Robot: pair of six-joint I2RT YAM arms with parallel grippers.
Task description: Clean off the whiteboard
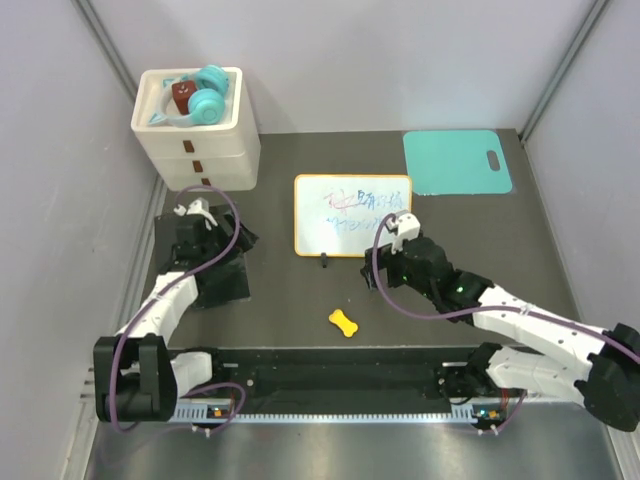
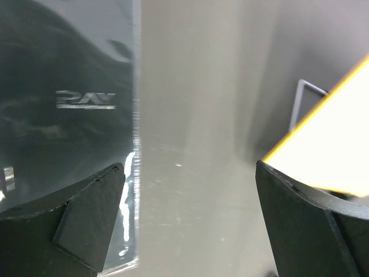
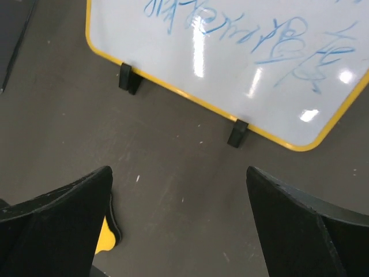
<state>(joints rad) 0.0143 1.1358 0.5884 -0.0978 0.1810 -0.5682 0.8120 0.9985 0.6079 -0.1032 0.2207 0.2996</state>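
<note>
My right gripper draws back and down onto the eraser's narrow middle (image 1: 343,322) next, which lies below it toward my base and is slimmer than the rounded ends.
The whiteboard (image 1: 352,215) has an orange-yellow frame and lies in the middle of the table with blue and red scribbles on it. It also shows in the right wrist view (image 3: 230,52) and as a yellow-edged corner in the left wrist view (image 2: 334,150). A small yellow bone-shaped eraser (image 1: 343,322) lies in front of it; its edge shows in the right wrist view (image 3: 105,239). My right gripper (image 1: 400,232) (image 3: 179,231) is open and empty, just off the board's near right corner. My left gripper (image 1: 200,215) (image 2: 190,219) is open and empty over the right edge of the black pad, left of the board.
A black square pad (image 1: 215,272) lies under the left arm. A white stacked drawer box (image 1: 195,135) with teal headphones stands at the back left. A teal mat (image 1: 457,161) with a handle hole lies at the back right. Walls enclose the table.
</note>
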